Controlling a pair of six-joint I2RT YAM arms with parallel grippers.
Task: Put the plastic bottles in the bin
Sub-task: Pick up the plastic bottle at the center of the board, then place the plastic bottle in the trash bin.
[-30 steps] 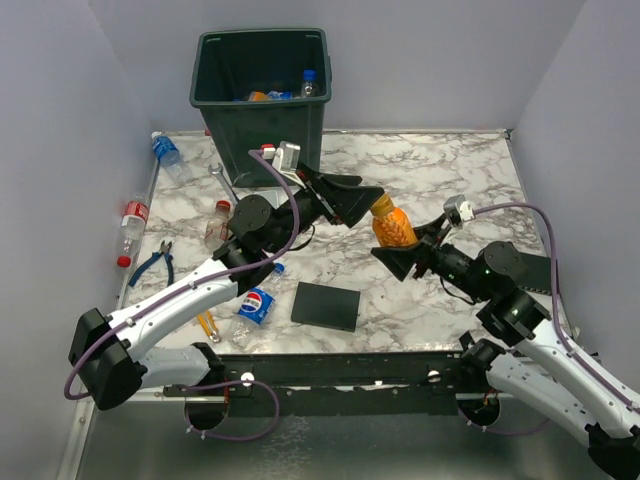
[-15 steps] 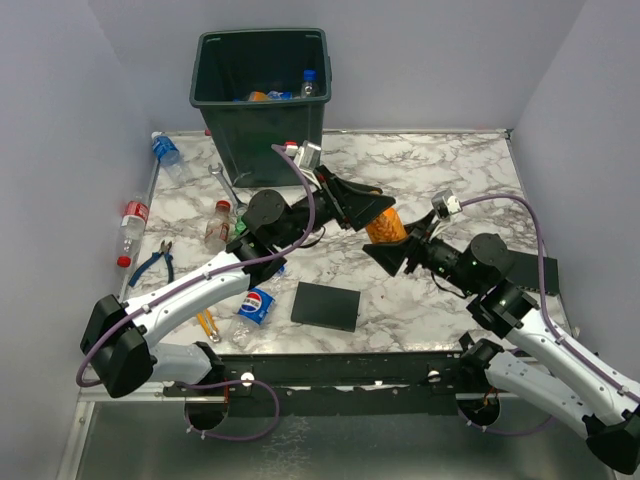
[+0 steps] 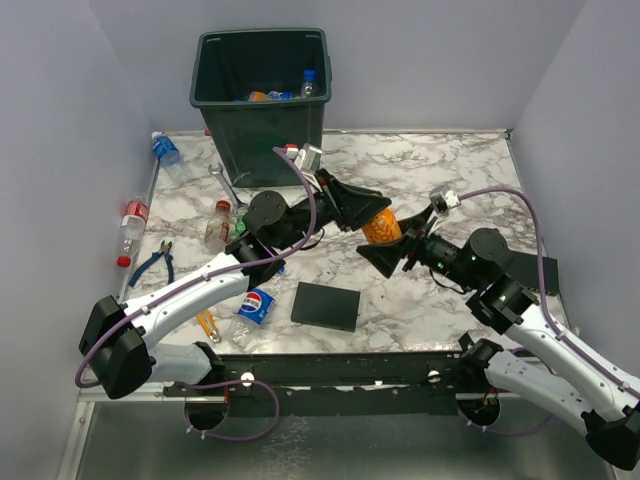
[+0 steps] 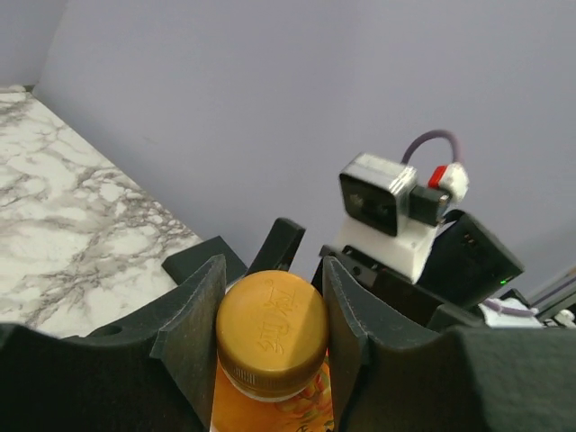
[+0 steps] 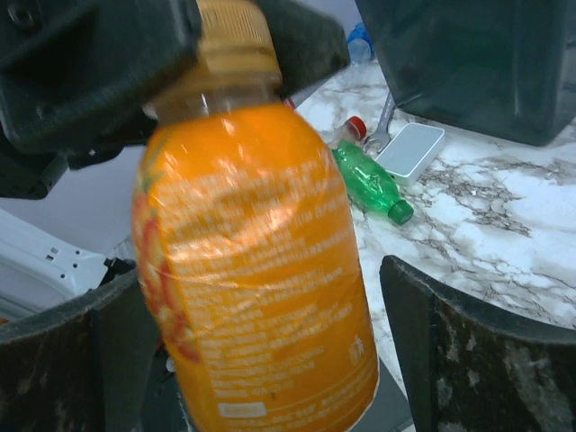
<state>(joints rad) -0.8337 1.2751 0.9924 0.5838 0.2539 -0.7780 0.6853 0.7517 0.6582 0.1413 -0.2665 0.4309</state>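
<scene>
My left gripper swings outward and to the left in the top view, over the bin's opening (image 3: 282, 72), next, to release the orange bottle, since bottles lie inside the bin.
An orange-labelled plastic bottle (image 3: 380, 226) hangs in the air over the middle of the table, between my two grippers. My left gripper (image 3: 374, 206) is shut on its yellow cap (image 4: 272, 326), one finger pressed to each side. My right gripper (image 3: 393, 236) stands open around the bottle's body (image 5: 261, 270), with a visible gap at its right finger (image 5: 468, 351). The dark green bin (image 3: 262, 110) stands at the back left with bottles (image 3: 310, 82) inside. Loose bottles lie on the left: a Pepsi one (image 3: 257, 304), a red-labelled one (image 3: 131, 225), a blue one (image 3: 166, 150) and a green one (image 5: 369, 184).
A flat black square plate (image 3: 326, 306) lies near the front edge. Blue-handled pliers (image 3: 153, 264) and a wrench (image 3: 222, 180) rest on the left side. Grey walls close the table in on three sides. A red-capped bottle (image 3: 217, 222) lies beside my left arm.
My left gripper has moved in and closed on the bottle's cap. My right gripper has opened off the bottle's body. The bottle has shifted slightly left.
</scene>
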